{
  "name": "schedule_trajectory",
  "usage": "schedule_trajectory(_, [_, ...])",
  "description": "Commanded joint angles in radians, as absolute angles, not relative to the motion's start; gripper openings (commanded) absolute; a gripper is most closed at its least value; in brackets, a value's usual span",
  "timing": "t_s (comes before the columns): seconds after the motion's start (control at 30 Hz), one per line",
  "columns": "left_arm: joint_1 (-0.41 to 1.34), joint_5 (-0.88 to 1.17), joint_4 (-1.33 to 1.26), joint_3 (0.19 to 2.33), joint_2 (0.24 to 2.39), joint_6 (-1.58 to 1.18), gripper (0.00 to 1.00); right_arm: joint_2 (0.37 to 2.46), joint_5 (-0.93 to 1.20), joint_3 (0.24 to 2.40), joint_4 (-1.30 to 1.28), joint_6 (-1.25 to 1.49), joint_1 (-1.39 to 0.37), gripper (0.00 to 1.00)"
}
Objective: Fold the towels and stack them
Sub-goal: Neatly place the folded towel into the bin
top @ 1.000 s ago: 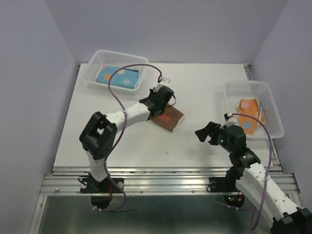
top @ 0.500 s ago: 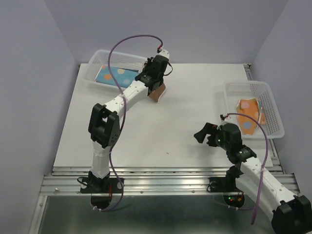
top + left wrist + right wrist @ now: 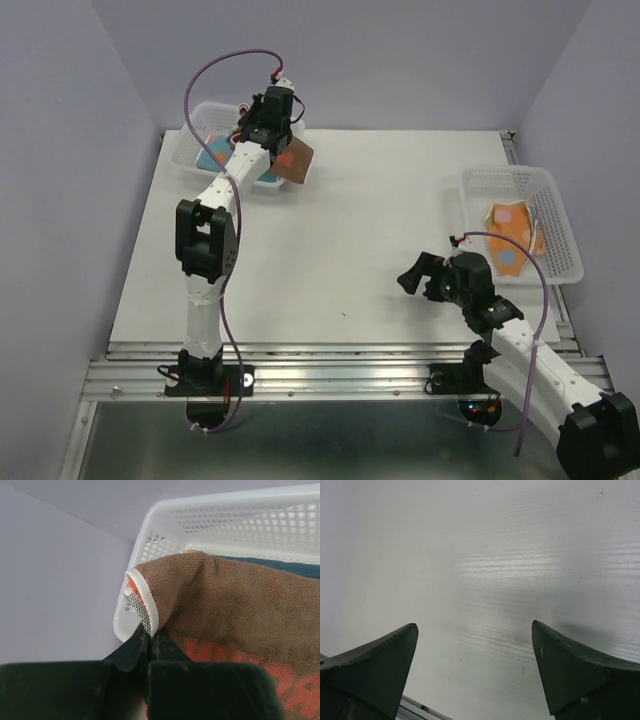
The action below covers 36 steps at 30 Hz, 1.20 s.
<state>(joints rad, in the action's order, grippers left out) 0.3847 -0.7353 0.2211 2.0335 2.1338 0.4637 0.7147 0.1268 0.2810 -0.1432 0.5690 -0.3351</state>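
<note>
The robot will next move its left gripper toward the light blue dotted towel (image 3: 216, 153) (image 3: 282, 567) and lower the brown-red towel into that basket.
My left gripper (image 3: 277, 137) is shut on the folded brown-red towel (image 3: 294, 159) and holds it in the air at the right end of the left white basket (image 3: 196, 122). In the left wrist view the towel (image 3: 240, 605) hangs in front of the basket (image 3: 165, 525), its white-edged corner pinched between my fingertips (image 3: 131, 647). A light blue dotted towel (image 3: 213, 157) lies in that basket. An orange towel (image 3: 512, 235) lies in the right basket (image 3: 510, 180). My right gripper (image 3: 412, 274) is open and empty above the table (image 3: 485, 570).
The two white mesh baskets stand at the back left and at the right edge of the white table (image 3: 400, 200). The left arm stretches far back along the table's left side. A metal rail (image 3: 340, 350) runs along the near edge.
My left gripper has carried the brown-red towel from the table's middle up and back-left to the left basket. The right arm has barely moved.
</note>
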Motion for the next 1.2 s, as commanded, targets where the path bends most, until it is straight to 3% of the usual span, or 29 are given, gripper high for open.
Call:
schedule_trajectory(0.0, [0.342,-0.808,0.172,2.089,2.154,0.509,0.00,0.735,0.106,0.276,-0.081,0.564,-0.339,1.00])
schedule_trajectory(0.33, [0.288,-0.784,0.078,1.977,2.171,0.551,0.00,0.801,0.110,0.295,-0.084,0.557,-0.339,1.00])
schedule_trajectory(0.83, [0.219,-0.810,0.005,2.049,2.279,0.635,0.00,0.838,0.112,0.302,-0.089,0.557,-0.339,1.00])
schedule_trajectory(0.93, [0.218,-0.839,0.005,2.063,2.299,0.635,0.17,0.839,0.109,0.298,-0.083,0.558,-0.339,1.00])
schedule_trajectory(0.97, [0.218,-0.848,0.005,2.069,2.307,0.635,0.36,0.841,0.109,0.298,-0.084,0.558,-0.339,1.00])
schedule_trajectory(1.07, [0.213,-0.880,0.006,2.088,2.312,0.632,0.70,0.839,0.109,0.298,-0.084,0.558,-0.339,1.00])
schedule_trajectory(1.1, [0.212,-0.894,0.005,2.097,2.309,0.621,0.91,0.836,0.107,0.298,-0.084,0.557,-0.339,1.00])
schedule_trajectory(1.17, [0.209,-0.903,0.005,2.111,2.304,0.605,0.97,0.828,0.107,0.299,-0.089,0.558,-0.339,1.00])
